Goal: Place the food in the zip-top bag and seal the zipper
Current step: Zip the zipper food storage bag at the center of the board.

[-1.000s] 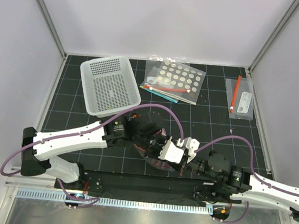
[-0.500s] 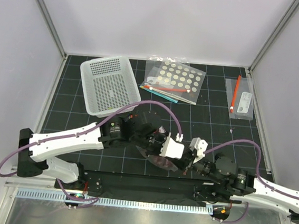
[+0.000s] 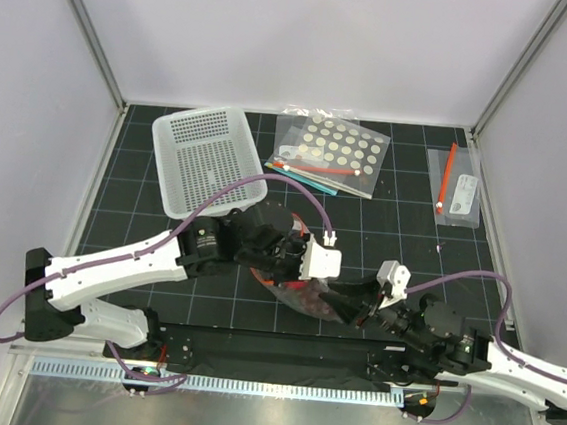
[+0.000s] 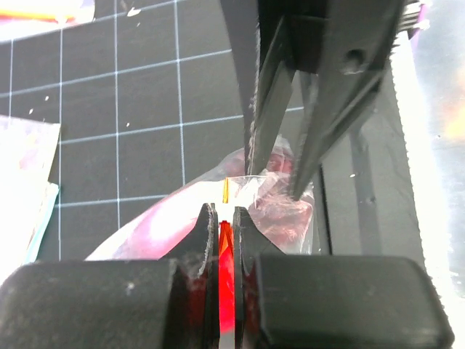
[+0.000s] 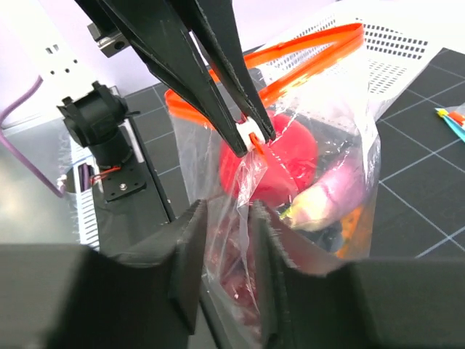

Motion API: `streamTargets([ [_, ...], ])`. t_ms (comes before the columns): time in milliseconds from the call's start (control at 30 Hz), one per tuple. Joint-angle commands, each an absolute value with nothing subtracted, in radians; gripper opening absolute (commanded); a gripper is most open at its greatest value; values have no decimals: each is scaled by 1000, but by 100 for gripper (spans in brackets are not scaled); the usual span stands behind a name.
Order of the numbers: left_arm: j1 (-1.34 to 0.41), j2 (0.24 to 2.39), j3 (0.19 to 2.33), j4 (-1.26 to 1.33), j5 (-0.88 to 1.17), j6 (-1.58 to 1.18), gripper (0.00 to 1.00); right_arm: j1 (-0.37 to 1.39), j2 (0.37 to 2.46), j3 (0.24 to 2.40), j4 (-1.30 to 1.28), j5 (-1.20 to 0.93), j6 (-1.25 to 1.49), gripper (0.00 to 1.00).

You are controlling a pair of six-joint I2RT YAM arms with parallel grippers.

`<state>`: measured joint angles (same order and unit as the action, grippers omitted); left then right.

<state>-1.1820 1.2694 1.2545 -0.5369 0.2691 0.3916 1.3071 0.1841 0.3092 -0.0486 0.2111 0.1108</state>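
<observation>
The bag's opening is still wide open, so the left gripper next needs to go left in the top view along the zipper to its far end and let go of the slider.
The clear zip-top bag (image 3: 307,297) hangs between my two grippers near the table's front edge. In the right wrist view the food shows inside it: the red apple (image 5: 287,156), a purple-and-yellow piece (image 5: 323,198) and something orange (image 5: 357,233) below. My left gripper (image 4: 225,218) is shut on the red-orange zipper (image 4: 226,256) and holds the bag's mouth up; the zipper (image 5: 305,45) gapes open in a loop. My right gripper (image 5: 227,218) has its jaws narrowly apart around a loose fold of the bag's side, just below the left gripper (image 5: 254,138).
A white perforated basket (image 3: 208,160) stands at the back left. The white-dotted bag (image 3: 332,149) lies at the back middle and a small labelled bag (image 3: 457,189) at the back right. The black base rail (image 3: 281,345) runs just in front of the bag.
My left wrist has risen and turned, lifting the bag's mouth. My right gripper has drawn back to the right and sits lower on the bag's side.
</observation>
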Motion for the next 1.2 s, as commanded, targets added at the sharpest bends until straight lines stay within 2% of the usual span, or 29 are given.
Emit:
streamTargets([
  [0,-1167,1276,1276,-538,253,376,0,1312,216,331,11,229,109,39],
  [233,-1167,1289,1301,-560,327,377,0,1312,239,339,26,242,91,49],
  [300,-1167,1295,1305,-568,350,379,0,1312,238,341,32,247,84,49],
  [533,-1167,1318,1330,-594,428,387,0,1312,268,347,51,250,84,34],
  [567,-1167,1319,1333,-594,440,387,0,1313,281,350,51,252,83,28],
  [633,-1167,1319,1333,-597,446,390,0,1312,294,354,55,250,84,21],
  [733,-1167,1321,1333,-597,453,390,0,1312,305,360,52,252,92,1],
  [900,-1167,1327,1330,-589,371,373,0,1312,246,348,37,278,107,1],
  [1167,-1160,1282,1289,-523,246,333,0,1312,5,299,-43,382,141,1],
])
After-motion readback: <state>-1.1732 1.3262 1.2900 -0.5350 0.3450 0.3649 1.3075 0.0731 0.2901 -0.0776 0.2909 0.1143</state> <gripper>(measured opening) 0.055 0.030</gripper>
